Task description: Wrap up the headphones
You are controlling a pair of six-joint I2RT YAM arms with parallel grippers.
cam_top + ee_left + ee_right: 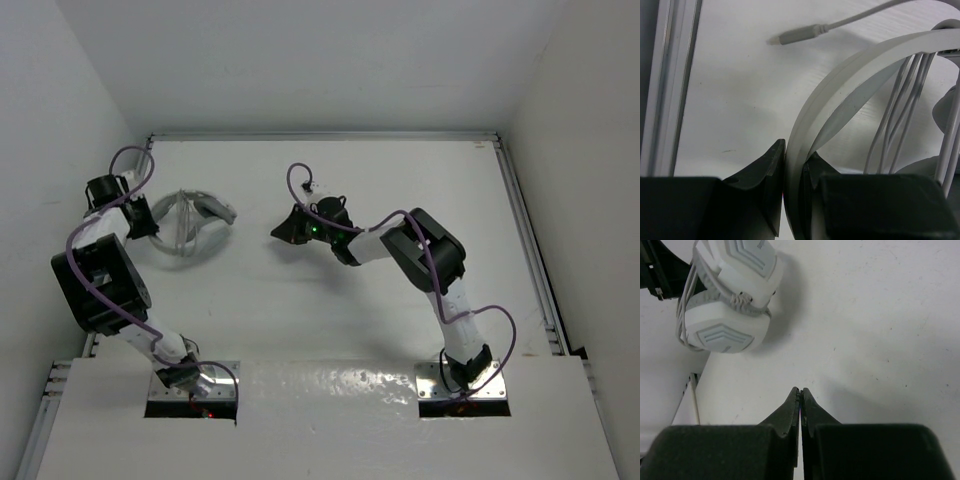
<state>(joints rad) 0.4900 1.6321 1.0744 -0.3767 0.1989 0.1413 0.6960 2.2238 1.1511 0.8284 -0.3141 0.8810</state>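
Note:
The robot's left gripper is above the table, so next it should bring the curved headband (840, 75) down onto the bare table and open its fingers to release it.
The white headphones (212, 210) lie at the back left of the table, with the two ear cups (730, 290) folded together. My left gripper (143, 218) is shut on the curved headband (840, 75), which is pinched flat between the jaws. Several turns of the thin pale cable (900, 115) run across the inside of the headband. Its small plug (795, 36) hangs loose over the table beyond the band. My right gripper (275, 235) hovers to the right of the ear cups, apart from them. In the right wrist view that gripper (800, 391) is shut with nothing between its fingers.
A metal rail (665, 85) runs along the table's left edge, close to the left gripper, and another rail (530, 250) lines the right edge. White walls close in the back and sides. Purple arm cables (300, 175) loop above both wrists.

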